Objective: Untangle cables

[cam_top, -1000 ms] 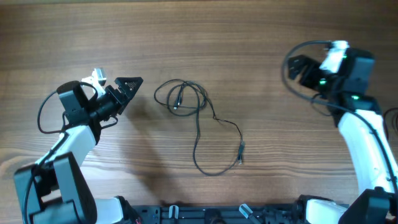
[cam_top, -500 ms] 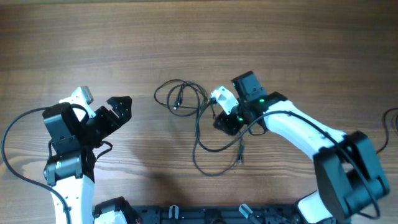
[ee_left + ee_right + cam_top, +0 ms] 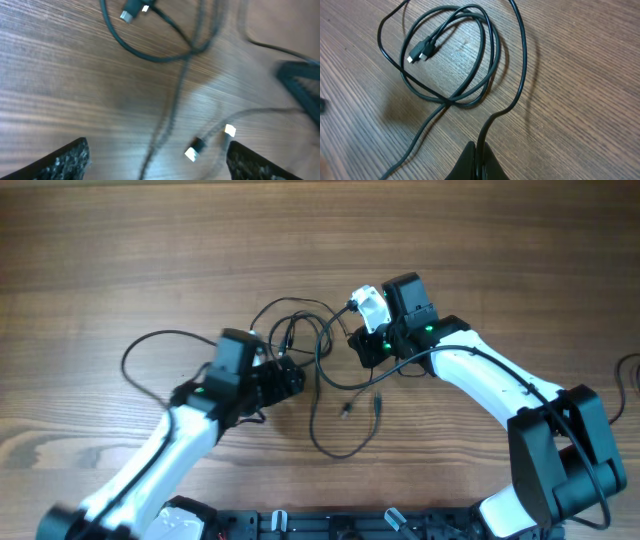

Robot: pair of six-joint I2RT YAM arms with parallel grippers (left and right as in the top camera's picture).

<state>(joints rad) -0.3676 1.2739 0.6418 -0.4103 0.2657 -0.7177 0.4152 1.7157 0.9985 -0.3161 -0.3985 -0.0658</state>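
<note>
Bare tabletop is to the right of my right gripper in the overhead view. I need to pull the piece of cord there, away from the coil [image 3: 451, 60], and let go of it.
The cables [image 3: 297, 326] are thin black cords in tangled loops at mid-table, with a longer loop [image 3: 345, 442] trailing toward the front edge. In the right wrist view the coil [image 3: 451, 60] lies flat with two plug ends [image 3: 420, 51] inside it. My right gripper [image 3: 359, 348] [image 3: 481, 156] is shut on one strand that rises from the coil. My left gripper [image 3: 291, 377] [image 3: 157, 147] hangs open just left of the tangle. One blurred strand [image 3: 167, 125] runs between its fingers and two small plug ends [image 3: 194, 149] lie near the right finger, none of them gripped.
A thicker black arm wire [image 3: 150, 345] loops over the table at the left. Another wire [image 3: 630, 375] shows at the right edge. The arm bases and a black rail [image 3: 330, 525] line the front edge. The right arm's dark finger [image 3: 300, 85] enters the left wrist view.
The left arm swung from the far left in over the tangle. The right gripper came in from the far right, down to the tangle, and shut on a strand, shifting the plug ends a little.
</note>
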